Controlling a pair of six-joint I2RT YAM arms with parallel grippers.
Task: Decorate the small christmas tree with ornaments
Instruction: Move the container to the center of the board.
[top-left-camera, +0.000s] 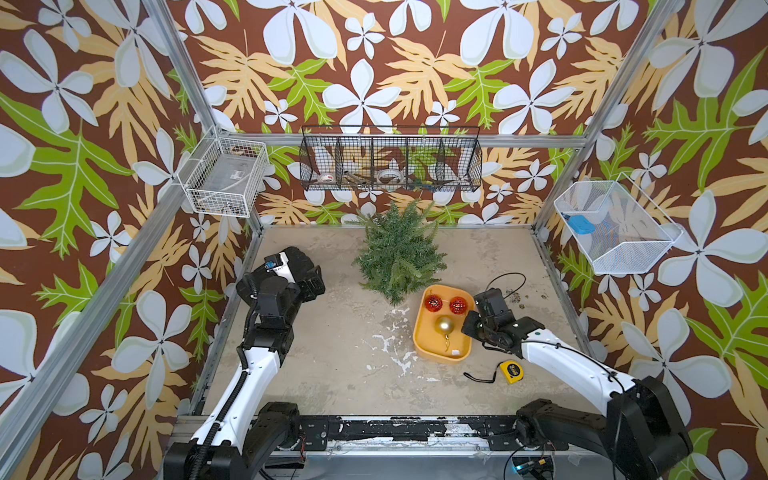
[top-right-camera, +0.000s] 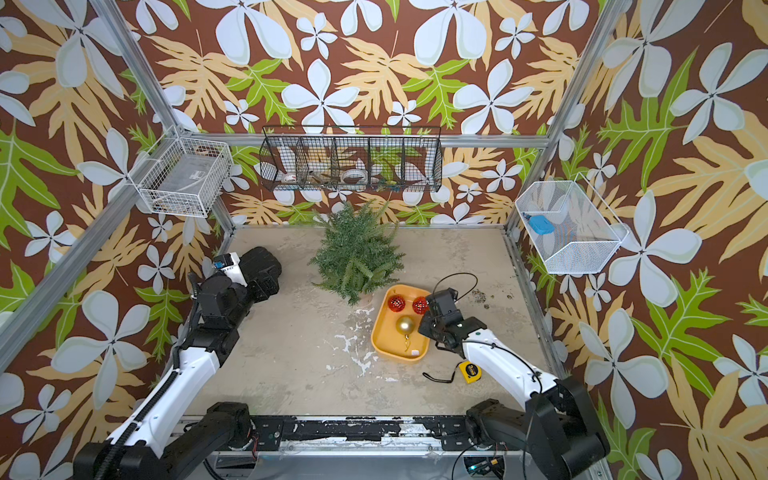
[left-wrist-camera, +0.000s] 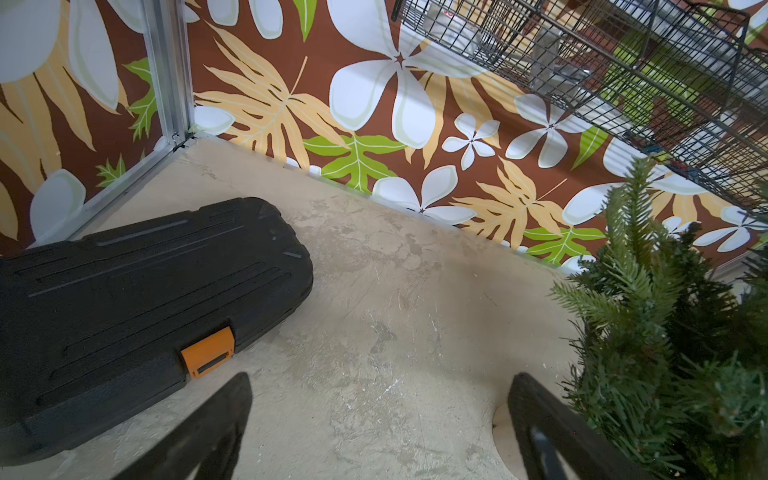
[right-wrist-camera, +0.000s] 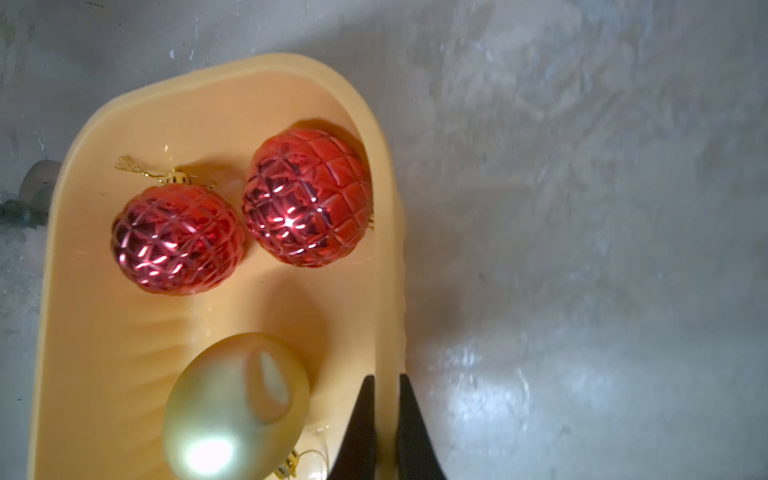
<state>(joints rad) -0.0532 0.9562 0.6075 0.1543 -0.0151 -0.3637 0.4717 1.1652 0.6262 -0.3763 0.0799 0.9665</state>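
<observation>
The right gripper pulls the tray (top-left-camera: 419, 332) back and sideways onto the scuffed tabletop before the tree next. It then releases the tray's rim, because that tabletop lies bare.
The small christmas tree (top-left-camera: 395, 253) (top-right-camera: 357, 253) stands at the back middle of the table, its fronds at the edge of the left wrist view (left-wrist-camera: 665, 332). In front of it lies a yellow tray (top-left-camera: 419, 332) (right-wrist-camera: 249, 70) holding the ornaments: two faceted red balls (top-left-camera: 432, 302) (top-left-camera: 458, 305) (right-wrist-camera: 178, 239) (right-wrist-camera: 307, 195) and a gold ball (top-left-camera: 445, 325) (right-wrist-camera: 237, 407). My right gripper (right-wrist-camera: 384, 378) (top-left-camera: 467, 322) is shut on the tray's right rim, one finger inside and one outside, beside the gold ball. My left gripper (left-wrist-camera: 382, 376) (top-left-camera: 309, 276) hangs open over bare table, left of the tree.
A black case with an orange latch (left-wrist-camera: 145, 282) lies at the back left by my left arm. A yellow tape measure (top-left-camera: 510, 370) sits in front of the tray. A black wire basket (top-left-camera: 390, 160) hangs over the tree, and white baskets (top-left-camera: 224, 178) (top-left-camera: 615, 228) hang on the side walls.
</observation>
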